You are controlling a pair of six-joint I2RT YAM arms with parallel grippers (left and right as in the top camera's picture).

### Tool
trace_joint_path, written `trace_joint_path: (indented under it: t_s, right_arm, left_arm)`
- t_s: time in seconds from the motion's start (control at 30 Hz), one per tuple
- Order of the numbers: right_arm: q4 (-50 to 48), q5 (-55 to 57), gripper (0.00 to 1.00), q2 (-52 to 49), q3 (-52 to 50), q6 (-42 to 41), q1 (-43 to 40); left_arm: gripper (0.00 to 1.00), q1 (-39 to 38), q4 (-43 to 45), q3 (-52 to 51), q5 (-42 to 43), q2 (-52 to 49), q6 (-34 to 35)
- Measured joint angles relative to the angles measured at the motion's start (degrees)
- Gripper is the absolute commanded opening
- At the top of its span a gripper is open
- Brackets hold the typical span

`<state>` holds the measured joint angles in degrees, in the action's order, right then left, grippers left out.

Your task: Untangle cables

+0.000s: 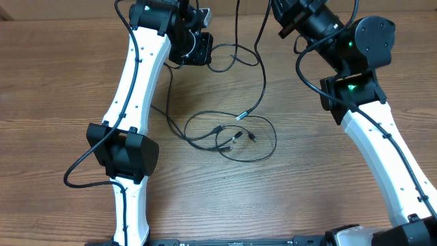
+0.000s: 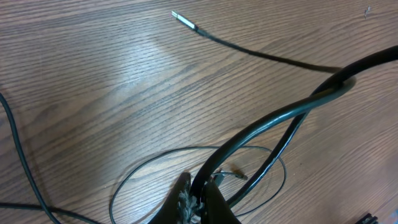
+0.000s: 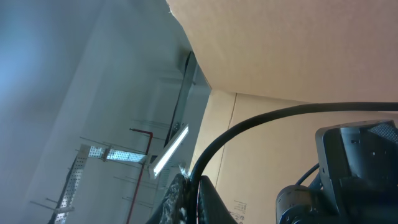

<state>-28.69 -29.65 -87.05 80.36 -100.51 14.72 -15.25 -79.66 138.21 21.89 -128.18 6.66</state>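
Observation:
I will next move my right gripper down, tilting it down toward the wood beside the thin far loop, and release the black cable, because the gripper's fingers face the ceiling.
Several thin black cables lie in loose overlapping loops at the table's centre, with small plug ends inside the loops. One strand ends in a silver-tipped plug, which also shows in the left wrist view. My left gripper is shut on a black cable that arcs up and to the right over a thin loop. In the overhead view it sits at the far left-centre. My right gripper is raised, tilted towards the ceiling, and shut on a black cable.
Two cable strands rise above the wooden table towards my right gripper. The white left arm crosses the left side and the right arm the right side. A cardboard wall stands behind.

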Motion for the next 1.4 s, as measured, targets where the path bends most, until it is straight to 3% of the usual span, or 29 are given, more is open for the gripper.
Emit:
trace_joint_path:
  t_s: [0.13, 0.3, 0.37, 0.43, 0.5, 0.53, 0.57, 0.63, 0.7, 0.73, 0.97, 1.27, 1.4]
  right_arm:
    - [7.0, 0.0, 0.04, 0.0, 0.0, 1.9, -0.4]
    - [22.7, 0.2, 0.05, 0.0, 0.1, 8.9, -4.1]
    - [27.7, 0.6, 0.19, 0.0, 0.1, 12.4, -5.8]
    - [31.5, 0.7, 0.27, 0.0, 0.1, 15.5, -6.6]
    - [35.3, 1.2, 0.27, 0.0, 0.1, 18.7, -6.9]
    - [37.7, 1.7, 0.33, 0.0, 0.1, 20.7, -7.0]
    - [39.3, 1.9, 0.52, 0.0, 0.1, 21.9, -7.1]
    - [43.7, 3.1, 0.76, 0.0, 0.1, 25.5, -7.1]
    - [47.7, 4.4, 0.96, 0.0, 0.1, 29.2, -7.2]
    - [48.7, 4.9, 1.0, 0.0, 0.1, 30.6, -7.2]
    - [57.2, 6.2, 1.0, 0.0, 0.1, 44.7, -7.2]
    - [52.5, -21.3, 1.0, 0.0, 0.1, 71.8, -6.2]
    - [56.5, -22.6, 1.0, 0.0, 0.1, 84.9, -3.2]
  left_arm:
    - [0.04, 0.5, 0.0, 0.0, 0.0, 0.0, 1.5]
    - [0.04, 2.6, -0.2, 2.4, 2.4, 0.2, 2.8]
    - [0.04, 3.9, -0.1, 4.0, 4.2, 1.2, 3.5]
    - [0.04, 5.2, 0.3, 4.9, 6.1, 3.9, 4.2]
    - [0.04, 5.7, 1.1, 5.4, 7.7, 6.9, 5.2]
    - [0.04, 5.6, 1.6, 5.6, 8.5, 8.3, 5.7]
    - [0.04, 5.6, 2.0, 5.9, 9.6, 9.7, 6.5]
    - [0.04, 5.5, 3.6, 6.3, 12.0, 12.7, 8.0]
    - [0.04, 5.5, 5.7, 6.5, 13.5, 14.4, 9.7]
    - [0.04, 5.5, 6.8, 6.5, 13.9, 15.2, 10.6]
    - [0.04, 5.5, 12.1, 6.5, 15.3, 18.1, 17.7]
    - [0.04, 5.5, 9.3, 6.5, 7.8, 18.2, 35.1]
    - [0.04, 5.5, 9.3, 6.5, 8.3, 18.2, 45.3]
